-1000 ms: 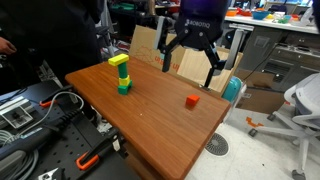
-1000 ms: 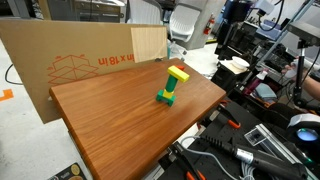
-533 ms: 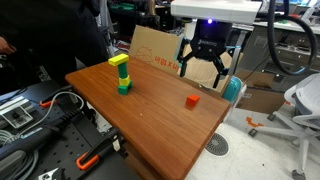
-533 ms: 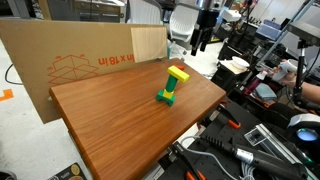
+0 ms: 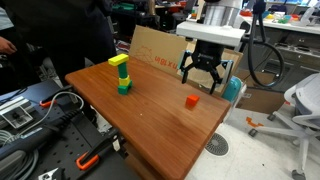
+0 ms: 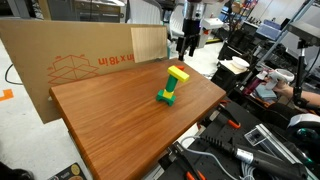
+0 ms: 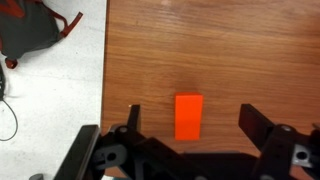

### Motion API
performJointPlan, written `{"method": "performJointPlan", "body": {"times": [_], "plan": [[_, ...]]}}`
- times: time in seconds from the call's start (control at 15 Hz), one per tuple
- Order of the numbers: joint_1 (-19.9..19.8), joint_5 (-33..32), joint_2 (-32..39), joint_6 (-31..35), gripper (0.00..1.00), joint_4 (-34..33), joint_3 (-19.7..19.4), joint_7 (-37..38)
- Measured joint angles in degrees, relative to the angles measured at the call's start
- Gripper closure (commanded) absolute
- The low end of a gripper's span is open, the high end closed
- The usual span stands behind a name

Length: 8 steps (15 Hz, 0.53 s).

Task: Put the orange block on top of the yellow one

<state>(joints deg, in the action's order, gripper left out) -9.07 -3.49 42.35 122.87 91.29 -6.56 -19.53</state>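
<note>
The orange block (image 5: 192,101) (image 7: 188,117) is already lined up between my open fingers in the wrist view, so my gripper will next go down toward the table until its open fingers are on both sides of the block.
The orange block (image 5: 192,101) lies on the wooden table (image 5: 150,105) near its right edge. In the wrist view it (image 7: 188,116) sits between my two open fingers, untouched. My gripper (image 5: 203,83) hangs open just above the block; it also shows in an exterior view (image 6: 186,47) beyond the table's far edge. A yellow block (image 5: 118,61) rests on top of a stack of green and yellow blocks (image 5: 123,80) at the far left of the table. It also shows in an exterior view (image 6: 178,74), lying tilted on the stack (image 6: 166,93).
A cardboard sheet (image 6: 70,62) stands along one side of the table. A teal bin (image 5: 233,90) and a white office chair (image 5: 300,105) stand on the floor by the table's right end. Cables and tools (image 5: 40,115) lie on the neighbouring bench.
My gripper has come down from high above the table and moved toward the orange block, staying open. The blocks have not moved.
</note>
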Motion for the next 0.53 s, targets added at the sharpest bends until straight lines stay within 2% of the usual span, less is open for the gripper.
{"method": "performJointPlan", "body": {"times": [0.53], "plan": [[0.03, -0.02, 7.53, -5.96, 0.00, -8.58, 1.25, 0.16]]}}
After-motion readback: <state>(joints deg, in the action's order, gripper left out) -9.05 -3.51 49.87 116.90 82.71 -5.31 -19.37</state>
